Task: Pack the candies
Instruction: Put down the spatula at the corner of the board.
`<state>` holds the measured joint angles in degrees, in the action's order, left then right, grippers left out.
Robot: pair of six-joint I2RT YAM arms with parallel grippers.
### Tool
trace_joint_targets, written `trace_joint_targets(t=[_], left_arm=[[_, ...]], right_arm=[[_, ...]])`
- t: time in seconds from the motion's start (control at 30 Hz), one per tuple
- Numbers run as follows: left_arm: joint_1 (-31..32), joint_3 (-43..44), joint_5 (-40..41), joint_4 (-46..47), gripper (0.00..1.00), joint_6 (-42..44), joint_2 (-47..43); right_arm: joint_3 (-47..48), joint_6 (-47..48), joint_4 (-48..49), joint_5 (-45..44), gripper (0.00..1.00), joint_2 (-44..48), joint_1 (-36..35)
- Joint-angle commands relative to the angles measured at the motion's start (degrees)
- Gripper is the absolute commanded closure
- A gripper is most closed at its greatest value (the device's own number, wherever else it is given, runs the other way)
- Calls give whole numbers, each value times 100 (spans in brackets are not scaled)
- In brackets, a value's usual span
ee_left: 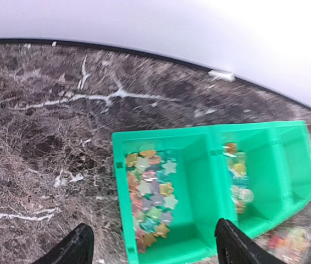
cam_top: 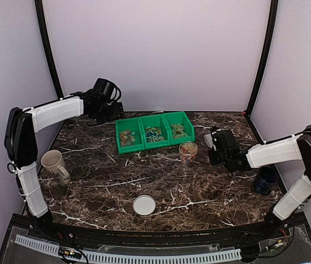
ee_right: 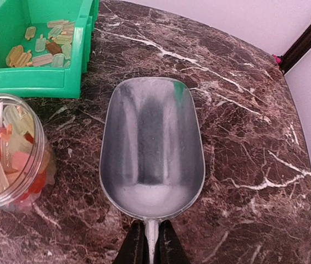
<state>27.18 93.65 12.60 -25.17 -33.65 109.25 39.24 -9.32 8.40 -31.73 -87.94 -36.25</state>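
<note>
I will next move my right gripper down and to its left in the top view, lower the empty scoop (ee_right: 151, 146) onto the bare tabletop beside the bin and release it.
The candies lie in a green three-compartment bin (cam_top: 144, 147). In the left wrist view, star-shaped candies (ee_left: 150, 195) fill the bin's (ee_left: 196, 181) left compartment, and more candies (ee_left: 237, 176) lie in the middle one. My left gripper (ee_left: 153, 250) is open and empty, hovering above the bin's left end (cam_top: 109, 110). My right gripper (ee_right: 151, 234) is shut on the handle of an empty metal scoop (ee_right: 151, 146), held low over the table right of a clear jar (ee_right: 7, 151) partly filled with candies. The jar (cam_top: 188, 152) stands just in front of the bin's right end.
A white lid (cam_top: 144, 205) lies near the front middle. A cream mug (cam_top: 54, 164) stands at the left and a dark blue mug (cam_top: 265, 180) at the right, beside my right arm. Walls close in the table at the back and sides.
</note>
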Motion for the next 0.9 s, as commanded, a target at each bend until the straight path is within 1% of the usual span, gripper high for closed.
trace_joint_targets(t=[0.0,0.3,0.43,0.63,0.77,0.87], left_arm=[[131,-522,-291,236,20,-55,-907],[253,-2022,-512,582,5,85,-2457],[248,-2392,-508,612,4,375,-2908],[247,-2602,-374,469,1,1015,-3146],[245,-2560,-377,274,1,1324,-3163],[250,-2656,-278,313,1,1454,-3226]], right_arm=[[442,129,613,642,100,-679,311],[1135,132,644,1182,100,-1490,650],[1367,154,581,1289,97,-1738,710],[1634,159,427,1419,90,-2063,803],[1648,135,371,1534,87,-2091,813],[1623,101,338,1606,84,-2057,817]])
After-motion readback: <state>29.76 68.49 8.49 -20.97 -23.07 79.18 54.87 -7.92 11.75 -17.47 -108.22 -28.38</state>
